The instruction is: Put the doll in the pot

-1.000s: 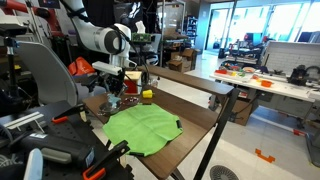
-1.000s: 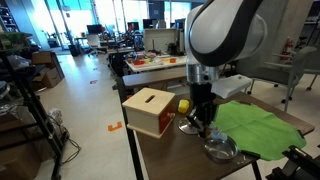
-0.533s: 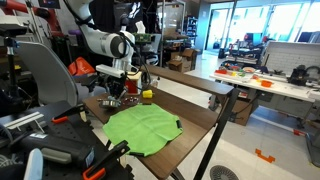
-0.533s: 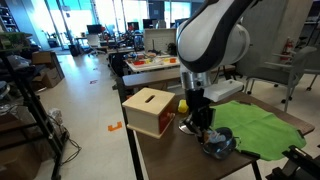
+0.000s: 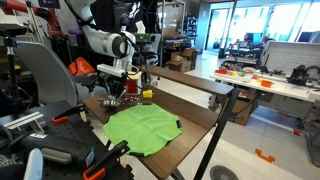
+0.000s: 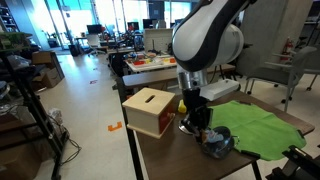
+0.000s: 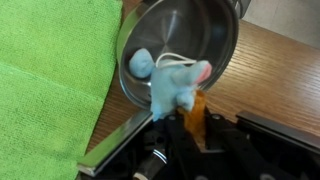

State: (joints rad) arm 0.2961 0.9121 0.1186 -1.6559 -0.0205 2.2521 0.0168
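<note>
My gripper rises clear of the pot's near rim next, then shifts over the pot's open middle (image 5: 112,101) (image 7: 181,40). The doll's tan-orange part still hangs outside that rim.
In the wrist view my gripper (image 7: 182,128) is shut on the doll (image 7: 176,85), a small blue soft toy whose tan-orange part sits between the fingers. The doll's blue head hangs over the near rim of the pot (image 7: 190,35), a shallow silvery metal pot with a dark inside that stands tilted in this view. A small blue part lies against the pot's inner wall. In an exterior view the gripper (image 6: 201,122) is low over the pot (image 6: 220,144) near the table's front. In an exterior view the gripper (image 5: 117,90) is low by the table's far end.
A green cloth (image 6: 262,128) lies spread beside the pot, and shows in the wrist view (image 7: 50,70). A red-and-tan box (image 6: 150,110) stands on the gripper's other side, with a small yellow object (image 6: 184,104) behind it. The wooden table (image 7: 270,80) ends close to the pot.
The arm has swung and come down a little toward the pot with the doll in its grip. The pot has tipped up, but the box and cloth have not moved.
</note>
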